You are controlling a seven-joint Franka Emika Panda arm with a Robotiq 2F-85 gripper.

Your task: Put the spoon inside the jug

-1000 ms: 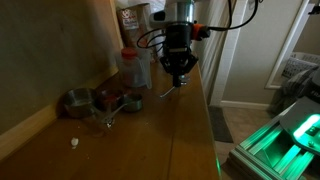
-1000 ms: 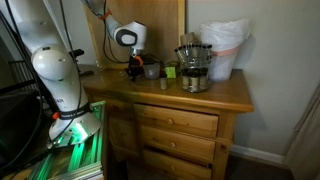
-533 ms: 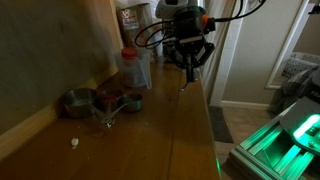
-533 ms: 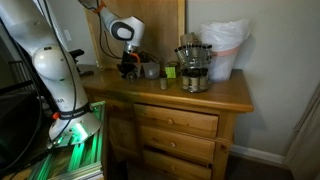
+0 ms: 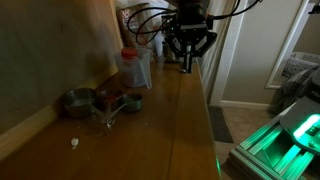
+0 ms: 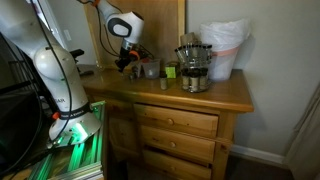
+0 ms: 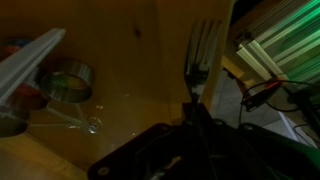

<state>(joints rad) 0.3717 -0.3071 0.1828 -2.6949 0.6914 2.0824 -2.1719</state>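
Note:
The fork (image 5: pixel 187 68) is hanging low beside the jug. My gripper will next move up, toward the wall and over the jug's opening (image 5: pixel 130 52) to let go.
My gripper (image 5: pixel 187 58) is shut on the fork (image 5: pixel 187 68), a slim silver utensil that hangs down from the jaws above the wooden dresser top (image 5: pixel 185 125). In the wrist view the fork (image 7: pixel 203 50) sticks out ahead of the jaws (image 7: pixel 197 105), and its far end is split into prongs. The jug (image 5: pixel 136 66), clear plastic with a red top, stands by the wall, to the left of the gripper and lower. Its clear side shows at the left edge of the wrist view (image 7: pixel 25 65). In an exterior view the gripper (image 6: pixel 126 60) is at the dresser's far left.
Round metal measuring cups (image 5: pixel 76 101) (image 5: pixel 128 101) lie by the wall; one shows in the wrist view (image 7: pixel 65 82). A small white bit (image 5: pixel 73 142) lies nearer. A glass jar (image 6: pixel 192 68) and a white bag (image 6: pixel 226 45) stand on the dresser (image 6: pixel 200 95). Its outer edge (image 5: pixel 212 130) drops to the floor.
The gripper has risen and moved slightly away from the jug, with the fork still in its jaws.

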